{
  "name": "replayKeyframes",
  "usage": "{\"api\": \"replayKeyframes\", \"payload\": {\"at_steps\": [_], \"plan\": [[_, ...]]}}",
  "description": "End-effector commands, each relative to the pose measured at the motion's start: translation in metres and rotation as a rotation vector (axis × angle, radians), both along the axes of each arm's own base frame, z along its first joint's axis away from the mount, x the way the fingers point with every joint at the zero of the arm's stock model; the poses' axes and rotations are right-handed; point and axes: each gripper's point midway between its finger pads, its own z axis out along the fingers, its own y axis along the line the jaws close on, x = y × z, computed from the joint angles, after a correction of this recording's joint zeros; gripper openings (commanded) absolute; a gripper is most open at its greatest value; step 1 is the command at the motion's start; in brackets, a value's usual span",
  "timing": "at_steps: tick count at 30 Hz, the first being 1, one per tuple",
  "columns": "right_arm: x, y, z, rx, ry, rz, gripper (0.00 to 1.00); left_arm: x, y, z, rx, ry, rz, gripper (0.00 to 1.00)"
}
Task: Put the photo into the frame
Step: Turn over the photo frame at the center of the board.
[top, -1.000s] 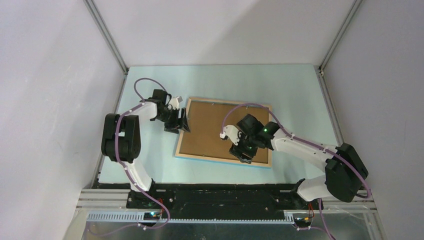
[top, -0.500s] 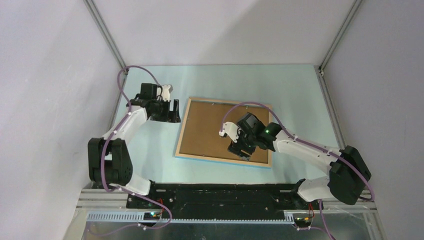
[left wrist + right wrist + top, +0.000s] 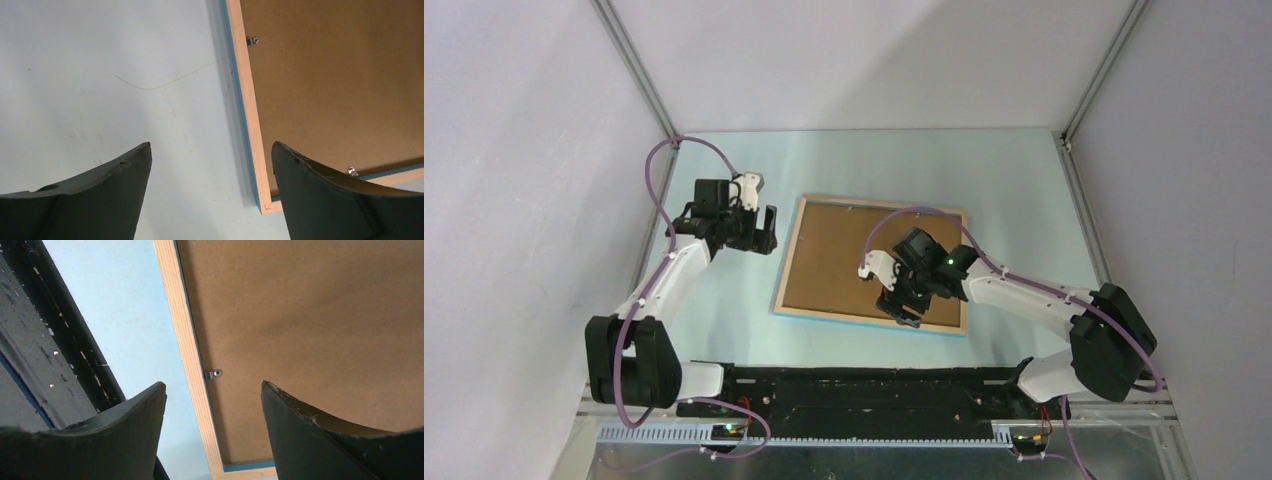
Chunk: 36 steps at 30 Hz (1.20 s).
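Note:
The frame's near bar (image 3: pixel 917 326) (image 3: pixel 198 390) already runs between the right gripper's open fingers, so the gripper will next move down and a little back onto it, then close there.
The frame (image 3: pixel 793 262) lies flat mid-table, pale wood face up, with blue showing at its edges. The brown backing board (image 3: pixel 854 255) fills it. The photo is not in view. My left gripper (image 3: pixel 766 229) is open and empty, just left of the frame's left side; the left wrist view shows its jaws (image 3: pixel 211 150) wide apart above the table and the frame's edge (image 3: pixel 247 115). My right gripper (image 3: pixel 902 308) is open and empty over the frame's near edge; the right wrist view shows it (image 3: pixel 213 387) above the wooden rail (image 3: pixel 187 340) and backing board (image 3: pixel 310 325).
Small metal clips sit at the frame's inner edge (image 3: pixel 252 40) (image 3: pixel 353 172) (image 3: pixel 214 374). The black base rail (image 3: pixel 854 385) runs along the near table edge and shows in the right wrist view (image 3: pixel 45 340). White enclosure walls stand left, right and behind.
My left gripper has drawn back leftward off the frame's left edge, its arm swinging out to the left. My right gripper has shifted slightly left over the near edge.

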Motion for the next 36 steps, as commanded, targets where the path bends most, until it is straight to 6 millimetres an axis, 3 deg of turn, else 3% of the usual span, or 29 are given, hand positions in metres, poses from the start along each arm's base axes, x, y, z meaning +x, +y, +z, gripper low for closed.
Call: {"api": "replayKeyframes", "payload": {"at_steps": [1,12,21,36], "plan": [[-0.004,0.008,-0.006,-0.010,-0.001,0.045,0.73,0.004,0.000,0.012,0.004,-0.080,-0.031,0.93],[-0.007,0.011,-0.034,-0.152,-0.052,0.052,0.72,-0.001,0.003,0.013,0.020,-0.100,-0.030,0.95],[0.001,0.015,-0.037,-0.198,-0.081,0.023,0.70,0.000,0.005,0.007,0.033,-0.088,-0.025,1.00],[-0.010,0.020,-0.041,-0.219,-0.063,0.053,0.63,0.002,0.012,-0.005,0.067,-0.052,-0.005,1.00]]}}
